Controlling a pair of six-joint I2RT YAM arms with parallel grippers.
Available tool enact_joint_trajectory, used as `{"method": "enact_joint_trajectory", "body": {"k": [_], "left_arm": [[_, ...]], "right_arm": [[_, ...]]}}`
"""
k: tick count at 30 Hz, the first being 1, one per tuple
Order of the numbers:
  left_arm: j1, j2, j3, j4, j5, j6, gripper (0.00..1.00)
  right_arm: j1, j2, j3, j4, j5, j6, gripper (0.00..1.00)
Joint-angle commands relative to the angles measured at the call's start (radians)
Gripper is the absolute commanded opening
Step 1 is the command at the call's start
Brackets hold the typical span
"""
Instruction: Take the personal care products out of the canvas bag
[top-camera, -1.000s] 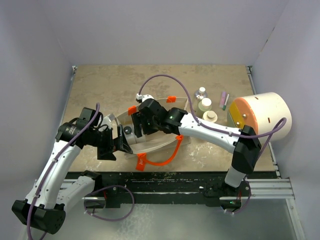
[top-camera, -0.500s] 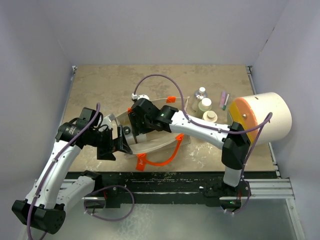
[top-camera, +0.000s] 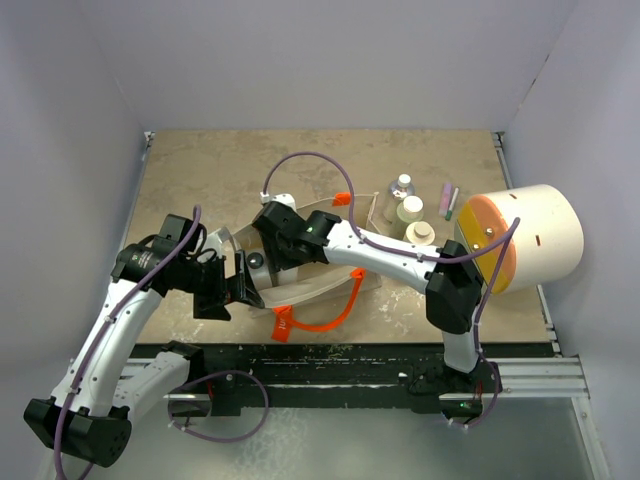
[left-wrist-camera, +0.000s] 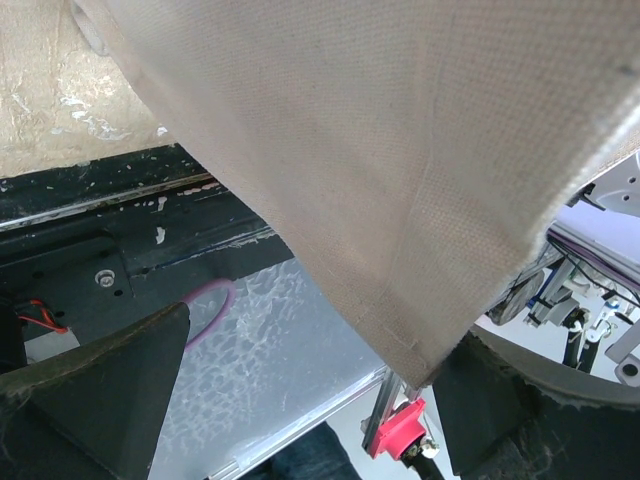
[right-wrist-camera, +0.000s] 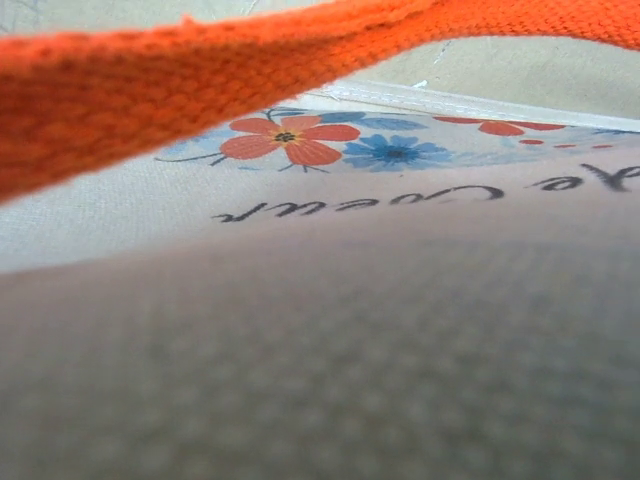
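Observation:
The bare tabletop by the bottles is to my right gripper's right in the top view, so it will go up, across and down to release there.
The canvas bag (top-camera: 325, 275) lies open in the middle of the table, its orange handle (top-camera: 330, 318) and orange tag (top-camera: 283, 322) towards me. My left gripper (top-camera: 236, 287) is at the bag's left end with its jaws spread. In the left wrist view the bag's canvas wall (left-wrist-camera: 400, 150) rests against one finger (left-wrist-camera: 520, 420). My right gripper (top-camera: 268, 248) reaches into the bag's left part, its fingers hidden. The right wrist view shows the orange handle (right-wrist-camera: 300, 60), blurred canvas and the bag's printed flowers and black lettering. A clear bottle (top-camera: 402, 187) and two beige-green bottles (top-camera: 410, 209) (top-camera: 420, 234) stand on the table right of the bag.
A big cream cylinder with an orange-yellow face (top-camera: 525, 235) lies at the right edge. Two small pink and green tubes (top-camera: 449, 200) lie beside the bottles. Grey walls close the table on three sides.
My right arm has moved left, its gripper going further into the bag's left part. My left arm and the bottles on the table have not moved.

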Motion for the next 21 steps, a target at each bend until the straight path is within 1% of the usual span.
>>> {"method": "enact_joint_trajectory", "body": {"k": [1, 4, 6, 8, 10, 11, 15, 21], "left_arm": [[-0.003, 0.002, 0.037, -0.002, -0.031, 0.033, 1.0], [-0.003, 0.003, 0.037, -0.003, -0.031, 0.031, 1.0], [-0.003, 0.0, 0.039, -0.003, -0.033, 0.029, 1.0], [-0.003, -0.001, 0.038, -0.002, -0.033, 0.026, 1.0], [-0.003, -0.001, 0.037, -0.001, -0.033, 0.025, 1.0], [-0.004, 0.0, 0.036, 0.0, -0.034, 0.023, 1.0], [-0.004, -0.001, 0.037, 0.004, -0.033, 0.018, 1.0], [-0.002, -0.001, 0.032, 0.013, -0.03, 0.013, 1.0]], "right_arm": [[0.006, 0.003, 0.028, -0.049, 0.012, 0.015, 0.43], [0.006, -0.013, 0.03, -0.04, -0.013, 0.01, 0.28], [0.006, -0.038, 0.027, -0.014, -0.032, 0.0, 0.21], [0.007, -0.07, 0.022, 0.013, -0.04, -0.015, 0.15], [0.005, -0.099, 0.027, 0.028, -0.04, -0.028, 0.02], [0.006, -0.115, 0.03, 0.034, -0.035, -0.029, 0.0], [-0.004, -0.192, 0.015, 0.083, -0.029, -0.035, 0.0], [-0.047, -0.318, -0.07, 0.175, -0.045, 0.009, 0.0]]}}
